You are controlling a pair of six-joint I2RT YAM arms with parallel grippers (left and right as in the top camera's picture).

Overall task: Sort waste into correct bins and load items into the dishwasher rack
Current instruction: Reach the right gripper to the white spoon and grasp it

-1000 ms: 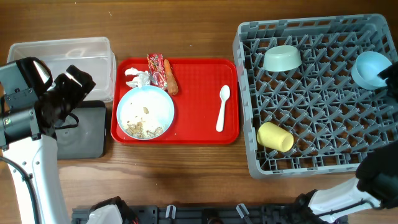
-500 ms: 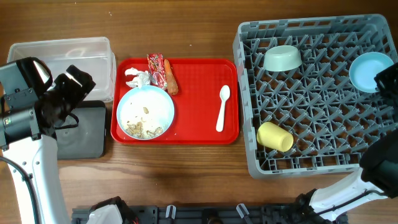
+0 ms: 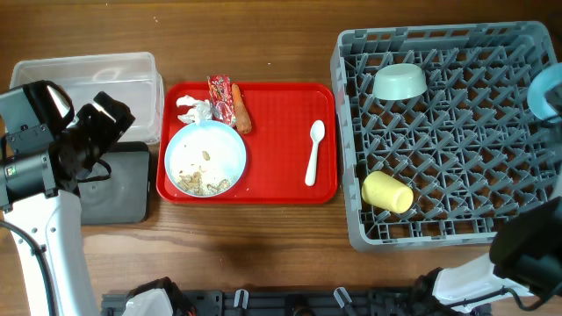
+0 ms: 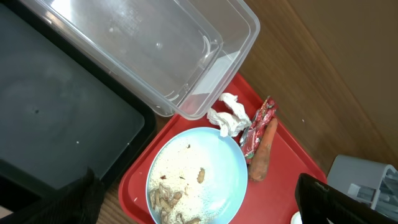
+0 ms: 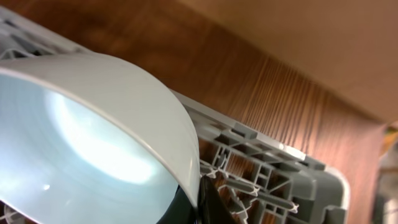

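The slots on the rack's far part [image 3: 472, 77], to the right of the pale green bowl, are empty. My right gripper should next carry the light blue bowl outward and toward the pale green bowl, then down onto those slots.
My right gripper [image 5: 194, 202] is shut on the rim of the light blue bowl [image 5: 81, 143], held at the right edge of the grey dishwasher rack [image 3: 439, 132]; only part of the bowl [image 3: 547, 92] shows overhead. A pale green bowl [image 3: 399, 82] and a yellow cup [image 3: 388, 192] sit in the rack. The light blue plate [image 3: 205, 159] with beige scraps [image 3: 200, 182], white tissue [image 3: 195, 111], red wrapper [image 3: 219, 98], carrot [image 3: 240, 110] and white spoon [image 3: 313, 151] lie on the red tray. My left gripper [image 3: 104, 123] is open and empty above the clear tub [image 3: 88, 75] and black tray [image 3: 118, 184].
The red serving tray [image 3: 281, 132] lies between the bins and the rack. In the left wrist view the plate [image 4: 196, 180], tissue [image 4: 229, 115], wrapper [image 4: 258, 124] and carrot [image 4: 262, 149] sit just beyond the clear tub [image 4: 143, 50]. Bare wooden table runs along the front.
My right gripper has carried the light blue bowl rightward, from over the rack's right part to its right edge. The left arm has not moved.
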